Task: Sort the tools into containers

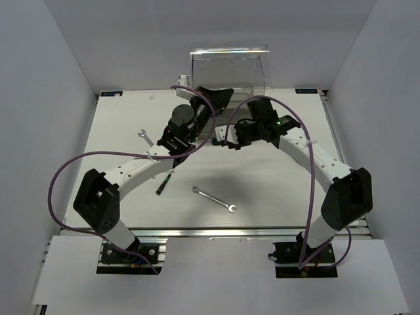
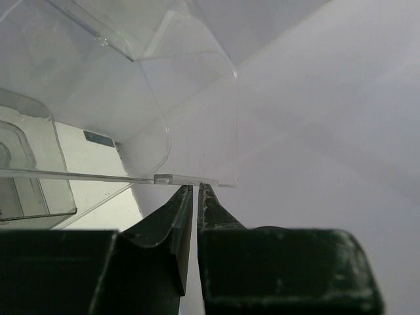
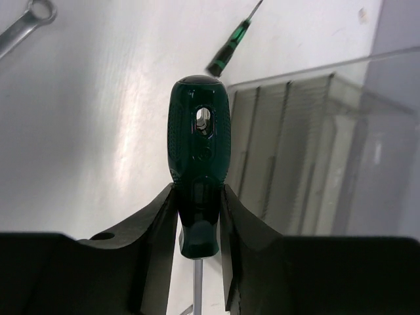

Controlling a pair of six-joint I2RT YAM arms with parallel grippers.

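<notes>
My right gripper will next move the green-and-black screwdriver outward over the grey-clear box [image 3: 308, 144] and then release it, because the screwdriver is still beside that box.
The containers are stacked clear boxes [image 1: 230, 65] at the table's far edge, the top one with its lid raised. My left gripper [image 1: 215, 98] reaches up to it, and in the left wrist view its shut jaws [image 2: 195, 187] hold up the edge of the clear lid [image 2: 190, 178]. My right gripper [image 3: 199, 197] is shut on the green-and-black handle of a screwdriver [image 3: 199, 125], held above the table beside the clear boxes [image 3: 308, 151]. A second screwdriver [image 1: 164, 182] and two silver wrenches [image 1: 146, 136] [image 1: 214, 199] lie on the table.
Grey walls close in the table [image 1: 275, 184] on three sides. Purple cables loop from both arms. The right wrist view also catches the loose screwdriver [image 3: 230, 49] and a wrench [image 3: 23, 26] on the white surface.
</notes>
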